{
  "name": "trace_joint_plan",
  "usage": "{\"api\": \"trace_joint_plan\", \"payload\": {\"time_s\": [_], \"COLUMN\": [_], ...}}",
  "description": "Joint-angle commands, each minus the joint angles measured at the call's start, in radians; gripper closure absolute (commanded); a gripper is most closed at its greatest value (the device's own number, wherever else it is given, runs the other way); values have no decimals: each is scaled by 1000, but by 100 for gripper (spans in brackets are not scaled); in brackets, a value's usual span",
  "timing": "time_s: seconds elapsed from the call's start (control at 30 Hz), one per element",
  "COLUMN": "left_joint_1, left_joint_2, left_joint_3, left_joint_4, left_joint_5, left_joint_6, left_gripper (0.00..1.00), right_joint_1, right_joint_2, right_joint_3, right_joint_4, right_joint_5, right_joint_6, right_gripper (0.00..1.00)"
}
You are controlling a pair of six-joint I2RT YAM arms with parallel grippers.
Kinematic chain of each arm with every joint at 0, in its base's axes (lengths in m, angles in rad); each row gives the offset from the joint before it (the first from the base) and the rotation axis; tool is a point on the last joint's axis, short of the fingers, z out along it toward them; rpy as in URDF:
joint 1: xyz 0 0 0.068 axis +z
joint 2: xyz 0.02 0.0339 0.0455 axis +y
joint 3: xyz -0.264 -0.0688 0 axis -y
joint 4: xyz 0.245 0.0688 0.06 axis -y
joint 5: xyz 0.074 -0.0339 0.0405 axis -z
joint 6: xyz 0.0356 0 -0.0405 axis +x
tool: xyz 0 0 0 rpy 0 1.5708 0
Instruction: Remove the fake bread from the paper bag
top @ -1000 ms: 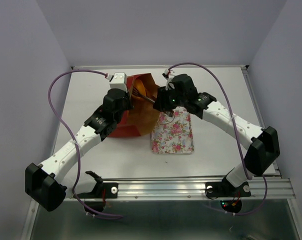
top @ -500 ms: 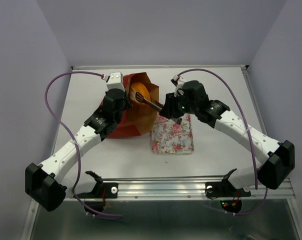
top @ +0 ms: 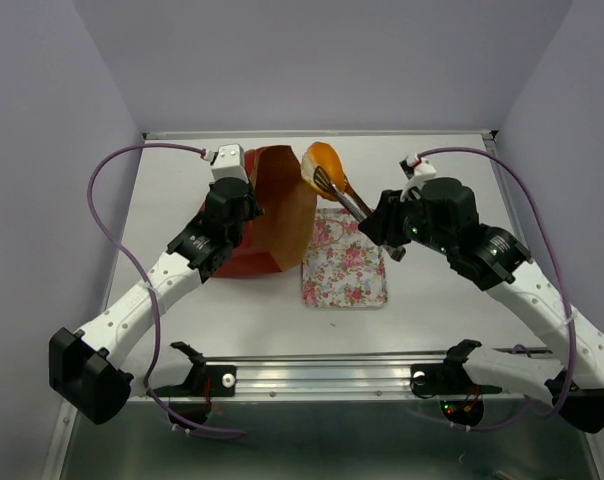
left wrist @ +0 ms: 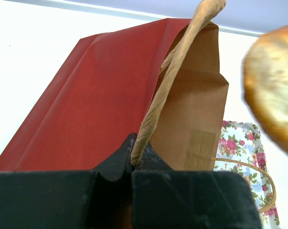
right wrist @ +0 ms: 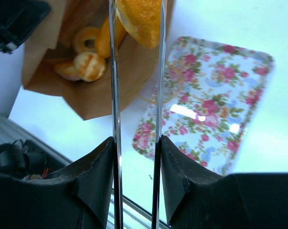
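Observation:
Next, my right gripper should move down and back and let the tongs spread open to release the fake bread (top: 322,165) onto the tray's bag-side half (top: 329,243), with the fake bread now hanging outside the bag.
The paper bag (top: 272,215), red outside and brown inside, lies on its side with its mouth toward the floral tray. My left gripper (left wrist: 133,155) is shut on its cord handle (left wrist: 168,81) and holds the mouth up. My right gripper (right wrist: 137,143) is shut on metal tongs (right wrist: 114,95). The tongs pinch one golden piece of fake bread (top: 322,165), which hangs outside the bag above the tray's far end. More fake bread stays inside the bag: a round bun (right wrist: 89,64), a ring (right wrist: 84,38) and a longer piece.
A floral rectangular tray (top: 347,265) lies flat just right of the bag. The bag's second cord handle (left wrist: 258,186) hangs over the tray's edge. The left arm stretches along the bag's left side.
My right arm has drawn back to the right, pulling the tongs and the bread out of the bag's mouth. The left gripper has kept its hold on the handle.

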Motion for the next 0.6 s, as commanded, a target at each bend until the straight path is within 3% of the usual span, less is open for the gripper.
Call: {"api": "trace_joint_plan", "payload": {"time_s": [0.0,0.13,0.4,0.57], "left_joint_1": [-6,-6,-6,-6], "left_joint_2": [-44,-49,-62,-76], "left_joint_3": [9,21,27,24], "left_joint_4": [14,-3,-23,-25], "left_joint_5": [-37,-68,-90,-103], "left_joint_6": [4,27,27,31], "left_gripper": [100,100,100,100], "right_joint_1": [5,5,5,5], "right_joint_2": [-78,-106,-97,-97], "right_joint_3": [17,-18,-110,-239], "right_joint_4": [-98,-185,-193,-112], "right_joint_5": [241,350,233,148], "right_joint_6": [43,84,121,138], "right_gripper": [99,99,99,99]}}
